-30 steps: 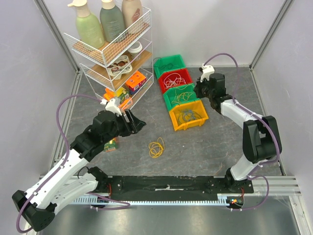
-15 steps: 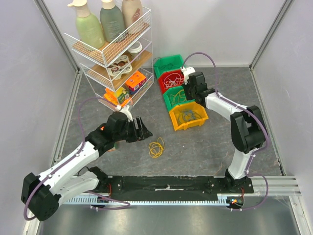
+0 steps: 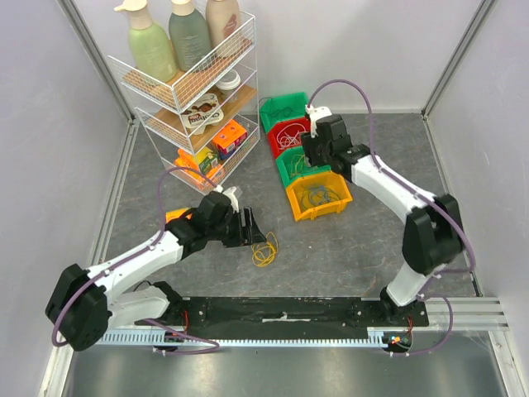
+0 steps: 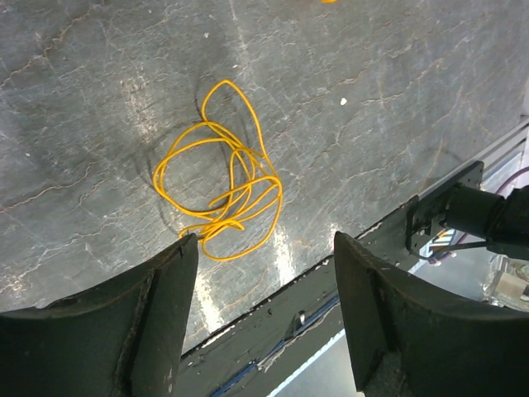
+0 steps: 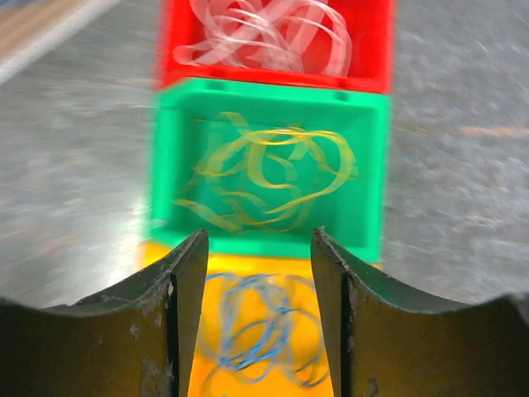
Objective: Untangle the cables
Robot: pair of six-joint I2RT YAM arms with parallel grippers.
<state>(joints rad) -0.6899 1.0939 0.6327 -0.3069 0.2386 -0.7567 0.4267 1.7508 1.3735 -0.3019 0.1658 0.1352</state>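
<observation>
The yellow cable lies coiled on the table, so the robot's empty right gripper needs to swing back from the bins next and go down to the coil's far loop (image 3: 274,237).
A yellow cable (image 3: 264,248) lies in a loose coil on the grey table; the left wrist view shows the yellow cable (image 4: 219,169) just beyond the fingertips. My left gripper (image 3: 258,234) (image 4: 266,248) is open beside it with nothing between the jaws. My right gripper (image 3: 311,165) (image 5: 258,248) is open and empty above a row of bins. Under it a green bin (image 5: 368,165) holds a yellow cable (image 5: 273,178). A red bin (image 5: 380,41) holds a white cable (image 5: 264,33). A yellow bin (image 5: 190,364) holds a blue cable (image 5: 264,339).
A fourth bin, green (image 3: 285,110), ends the row at the back. A white wire rack (image 3: 186,91) with bottles and boxes stands at the back left. An orange box (image 3: 175,217) lies by my left arm. A black rail (image 3: 281,313) runs along the near edge.
My left arm has swung right and nearer, bringing its open gripper up to the yellow coil. My right gripper has moved left over the bins and gone from shut to open.
</observation>
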